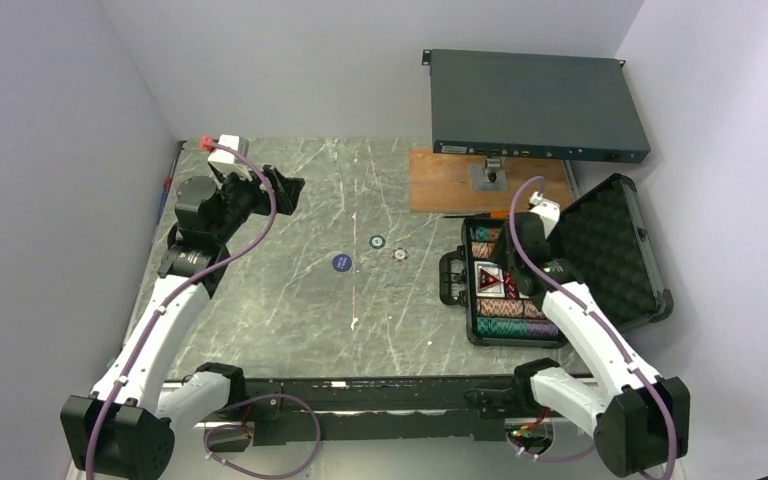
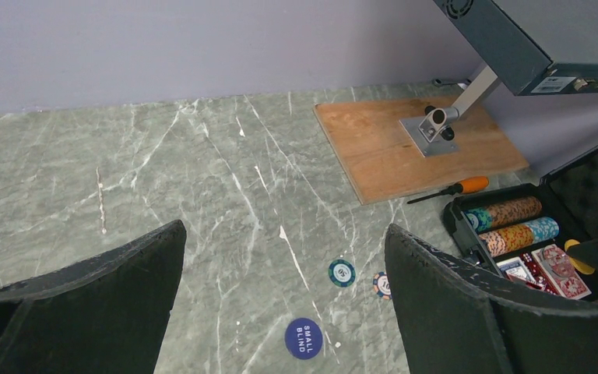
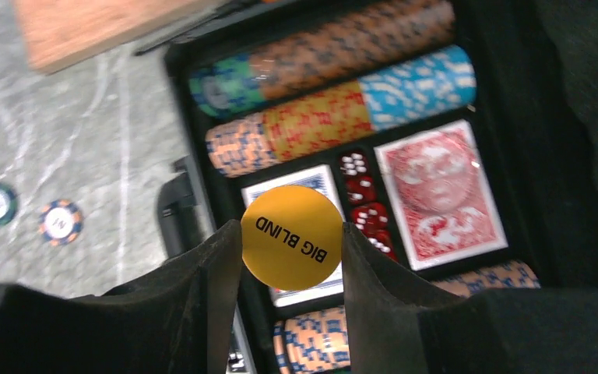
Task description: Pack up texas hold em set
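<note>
The robot's right hand should carry the yellow button (image 3: 292,249) past the dice and down onto the red card deck (image 3: 440,191), then let it go, because the button is still hovering over the blue-backed deck.
The black foam-lined case (image 1: 605,250) lies open at the right of the table, with rows of striped poker chips (image 3: 342,47), a red card deck (image 3: 440,191) and small red dice (image 3: 362,199) in it. Just above its left half, my right gripper (image 3: 290,227) is shut on a yellow "BIG BLIND" button (image 3: 292,249), held by its edges over a blue-backed deck. A blue "SMALL BLIND" button (image 2: 304,338), a teal chip (image 2: 342,272) and an orange-and-blue chip (image 2: 380,284) lie loose on the table's middle. My left gripper (image 2: 284,230) hangs open and high at the back left, holding nothing.
A large dark rack-mount box (image 1: 535,105) stands on a bracket over a wooden board (image 1: 460,185) at the back right. An orange-handled screwdriver (image 2: 455,188) lies between the board and the case. Walls close in the left, back and right sides.
</note>
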Controlling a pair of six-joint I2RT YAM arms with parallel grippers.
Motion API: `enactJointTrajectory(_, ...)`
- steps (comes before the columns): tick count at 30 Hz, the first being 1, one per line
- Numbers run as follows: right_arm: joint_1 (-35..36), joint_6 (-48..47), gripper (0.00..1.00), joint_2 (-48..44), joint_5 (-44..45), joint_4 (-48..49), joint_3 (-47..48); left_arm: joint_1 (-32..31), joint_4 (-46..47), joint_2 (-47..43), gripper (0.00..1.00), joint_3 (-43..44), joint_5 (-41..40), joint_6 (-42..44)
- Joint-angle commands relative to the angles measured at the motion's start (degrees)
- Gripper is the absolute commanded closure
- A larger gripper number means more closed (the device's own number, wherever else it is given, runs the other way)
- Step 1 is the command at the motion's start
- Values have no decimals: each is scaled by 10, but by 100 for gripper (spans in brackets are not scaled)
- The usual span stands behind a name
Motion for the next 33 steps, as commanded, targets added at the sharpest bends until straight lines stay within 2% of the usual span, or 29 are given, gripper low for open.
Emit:
enactJointTrajectory(1,-80,28,76,19,-61,-57,-11,2,30,-11,1,19,10,-7)
enactJointTrajectory(6,-171,34,82,53,-153,-54,-29,2,30,-10,1,20,7,-5)
enactJointTrajectory(12,-221,40,83,71,-176,-66,-42,2,29,-9,1,21,10,-6)
enactJointTrajectory(24,-244,56,86,116,-168,-19,-56,2,28,-10,1,21,8,-6)
enactJointTrajectory(33,-248,60,87,125,-114,8,-58,2,29,-9,1,21,10,-7)
